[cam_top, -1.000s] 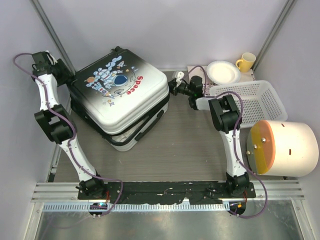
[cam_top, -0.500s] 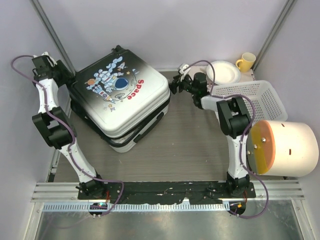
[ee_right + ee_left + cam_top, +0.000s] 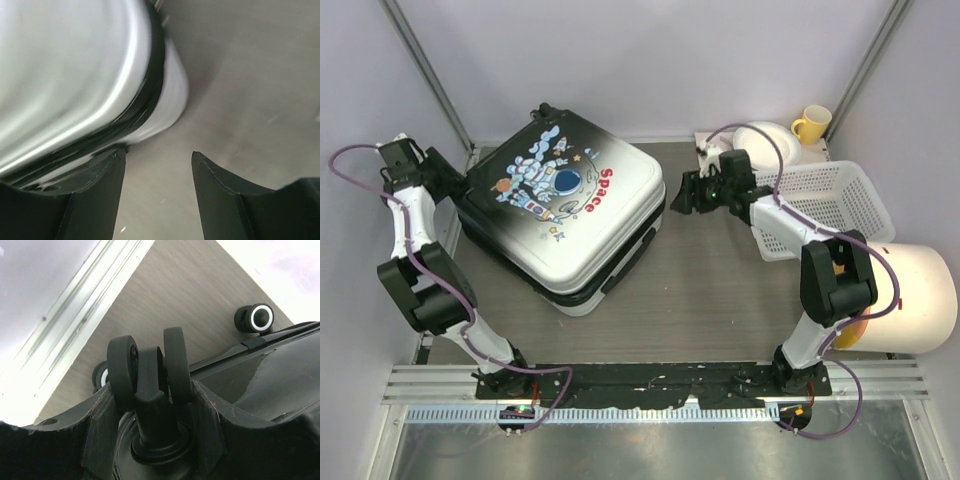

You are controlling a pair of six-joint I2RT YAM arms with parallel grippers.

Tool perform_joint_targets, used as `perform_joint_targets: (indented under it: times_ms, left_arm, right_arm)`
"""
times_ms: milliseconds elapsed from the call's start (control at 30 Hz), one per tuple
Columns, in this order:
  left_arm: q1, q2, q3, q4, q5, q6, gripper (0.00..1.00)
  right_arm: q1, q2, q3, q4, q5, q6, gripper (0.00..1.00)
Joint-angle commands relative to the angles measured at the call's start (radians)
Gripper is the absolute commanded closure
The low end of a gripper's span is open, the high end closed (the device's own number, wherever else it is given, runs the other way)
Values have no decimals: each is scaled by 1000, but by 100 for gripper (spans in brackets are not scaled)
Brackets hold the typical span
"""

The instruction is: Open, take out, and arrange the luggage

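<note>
My left gripper draws back toward my base next, swinging the luggage by the black caster's stem, since the luggage lies slanted atop the table. It then releases the luggage once it lies straighter.
The luggage lies flat and closed at the left middle of the table, astronaut print and red "Space" facing up. My left gripper is at its back-left corner. In the left wrist view its fingers press both sides of a black twin-wheel caster, and my left gripper is shut on it. My right gripper hangs open just right of the luggage. In the blurred right wrist view, only bare table lies between the jaws of my right gripper, and the pale shell fills the upper left.
A white slatted basket stands at the right, with a white bowl and a yellow mug behind it. A large white cylinder lies at the right edge. Two more luggage wheels show near the metal rail.
The right gripper has opened and swung forward from the luggage's back-right corner to beside its right side. The luggage has turned and shifted slightly. The left arm has moved with the wheel.
</note>
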Motion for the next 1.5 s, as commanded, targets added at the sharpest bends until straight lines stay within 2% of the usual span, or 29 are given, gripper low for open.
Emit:
perform_joint_targets:
  times_ms: [0, 200, 400, 600, 633, 700, 733, 833, 867, 1000, 1100, 1133, 1167, 1200, 1233, 1300, 1333, 1467]
  left_arm:
    - [-17, -99, -151, -286, 50, 37, 100]
    - [-18, -247, -252, -322, -38, -46, 100]
    - [-17, -337, -321, -383, -32, -116, 100]
    - [-15, -395, -390, -358, 37, -219, 100]
    - [-5, -402, -398, -351, 80, -231, 100]
    - [11, -431, -441, -334, 137, -275, 100]
    - [26, -441, -456, -310, 164, -329, 100]
    - [34, -464, -475, -290, 240, -384, 100]
    - [37, -471, -470, -283, 249, -392, 99]
    - [51, -538, -464, -234, 255, -421, 100]
    - [55, -569, -441, -236, 295, -457, 100]
    - [55, -572, -435, -243, 304, -473, 100]
    - [55, -578, -421, -249, 318, -487, 100]
    - [55, -578, -414, -256, 329, -509, 100]
    - [55, -580, -406, -262, 344, -521, 100]
    - [57, -586, -392, -259, 349, -547, 100]
    - [55, -587, -381, -256, 353, -553, 100]
    - [60, -584, -349, -259, 346, -569, 100]
  right_arm:
    - [122, -82, -91, -145, -28, 114, 39]
    - [224, -9, -68, -59, 39, 198, 40]
    - [225, 148, 66, 114, 90, 243, 39]
    - [225, 435, 420, 175, 95, 186, 39]
    - [225, 470, 526, 181, 95, 177, 39]
    - [224, 578, 632, 184, 84, 135, 39]
    - [224, 611, 744, 170, 85, 118, 39]
    - [216, 688, 904, 121, 101, 55, 34]
    - [209, 685, 912, 121, 105, 52, 34]
    - [161, 561, 811, 122, 116, 36, 32]
    - [141, 385, 613, 147, 76, -9, 30]
    - [139, 338, 500, 173, 66, -23, 30]
    - [138, 233, 440, 188, 37, -47, 30]
    - [139, 187, 379, 208, 26, -49, 30]
    - [139, 133, 250, 266, 21, -40, 30]
    - [141, 4, 129, 332, -10, -9, 30]
    - [147, -30, 23, 384, -5, -1, 30]
    - [152, -111, -119, 392, 0, 94, 32]
